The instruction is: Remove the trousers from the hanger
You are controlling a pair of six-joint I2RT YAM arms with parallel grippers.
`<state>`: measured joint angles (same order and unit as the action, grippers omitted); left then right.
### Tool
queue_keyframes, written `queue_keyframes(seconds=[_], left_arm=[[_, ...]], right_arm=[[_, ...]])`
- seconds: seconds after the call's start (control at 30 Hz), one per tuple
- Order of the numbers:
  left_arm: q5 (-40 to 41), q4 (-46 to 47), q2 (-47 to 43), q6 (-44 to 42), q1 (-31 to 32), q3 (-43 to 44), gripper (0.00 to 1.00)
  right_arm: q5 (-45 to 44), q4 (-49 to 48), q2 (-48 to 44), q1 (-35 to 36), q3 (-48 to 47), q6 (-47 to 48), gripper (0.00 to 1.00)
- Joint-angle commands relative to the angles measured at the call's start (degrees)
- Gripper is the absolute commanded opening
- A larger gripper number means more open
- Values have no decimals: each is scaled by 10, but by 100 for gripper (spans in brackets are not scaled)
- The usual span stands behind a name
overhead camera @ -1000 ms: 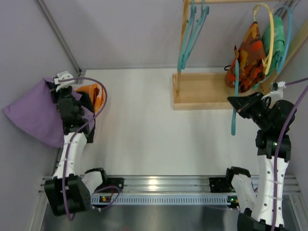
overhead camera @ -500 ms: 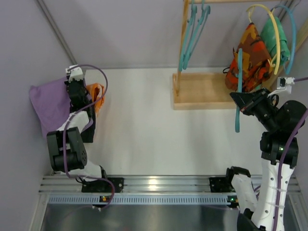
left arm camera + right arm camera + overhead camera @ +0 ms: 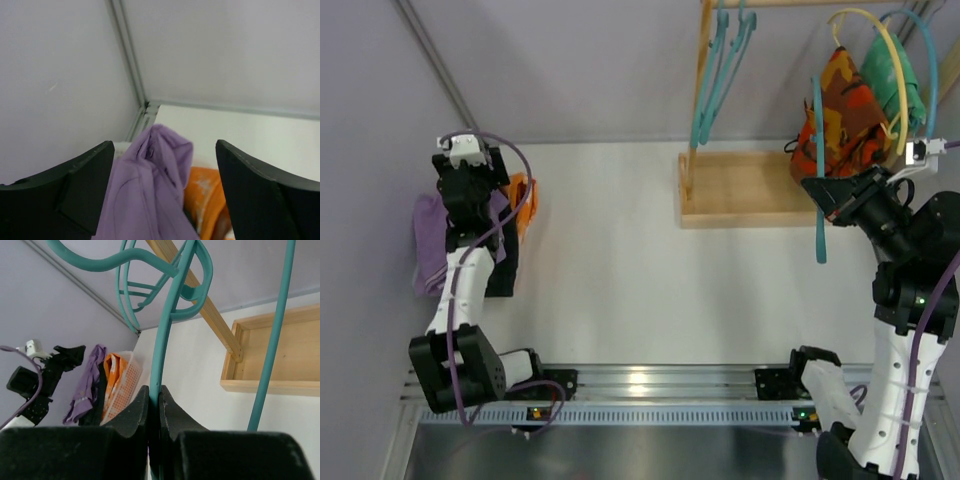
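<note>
The right gripper moves outward and toward the other teal hangers on the bar [image 3: 782, 3] next, and brings the bare hanger's hook onto the bar.
The purple trousers [image 3: 428, 240] lie crumpled at the far left against the wall, beside a pile of orange cloth [image 3: 521, 193]. My left gripper [image 3: 470, 188] hovers just above them, open; in the left wrist view the purple trousers [image 3: 150, 190] sit loose below and between the wide fingers [image 3: 85, 185]. My right gripper [image 3: 827, 195] is shut on a bare teal hanger [image 3: 818, 150], its fingers pinching the hanger's bar [image 3: 170, 330]. The orange-red-brown patterned trousers [image 3: 845, 110] and the green ones [image 3: 888, 80] hang on the rack at the back right.
A wooden rack base [image 3: 740, 190] stands at the back right, with more teal hangers [image 3: 720, 70] on its rail. A white mesh basket [image 3: 125, 385] holds the orange cloth at the left. Walls close in on both sides.
My left gripper has opened and let go of the purple trousers, which dropped into a heap by the left wall. The right gripper has lifted the teal hanger slightly up and to the right.
</note>
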<state>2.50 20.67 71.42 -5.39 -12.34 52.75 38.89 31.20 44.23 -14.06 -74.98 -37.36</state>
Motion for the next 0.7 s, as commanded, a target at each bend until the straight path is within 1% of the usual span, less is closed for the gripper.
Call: queue_keyframes(seconds=[0.0,0.03,0.07,0.13,0.23,0.3,0.37,0.4,0.53,0.57,0.63,0.67], left_arm=[[-80,-73,-68,31,-1,66,91],[-106,-85,-77,35,-1,74,98],[-118,-96,-98,43,-1,81,99],[-148,-123,-119,51,-1,96,99],[-194,-128,-162,85,-1,100,99],[-214,-128,-190,119,-1,101,99],[-224,-131,-207,132,-1,104,99],[-230,-135,-213,137,-1,107,99],[-243,-160,-240,154,-1,122,99],[-244,-171,-243,154,-1,126,99],[-243,-179,-253,153,-1,131,99],[-242,-184,-257,154,-1,132,98]], right_arm=[[20,-11,22,-7,-36,-8,0],[23,-24,30,-6,-37,-17,0],[28,-29,36,-6,-36,-24,0],[32,-45,54,-5,-34,-51,0],[36,-84,80,-3,-36,-108,0],[23,-159,102,4,-46,-154,0],[9,-164,125,15,-71,-165,0],[-1,-158,152,25,-87,-158,0],[-69,-143,211,100,-160,-144,0],[-90,-142,224,110,-169,-147,0],[-101,-145,261,135,-206,-149,0],[-129,-137,272,139,-222,-146,0]])
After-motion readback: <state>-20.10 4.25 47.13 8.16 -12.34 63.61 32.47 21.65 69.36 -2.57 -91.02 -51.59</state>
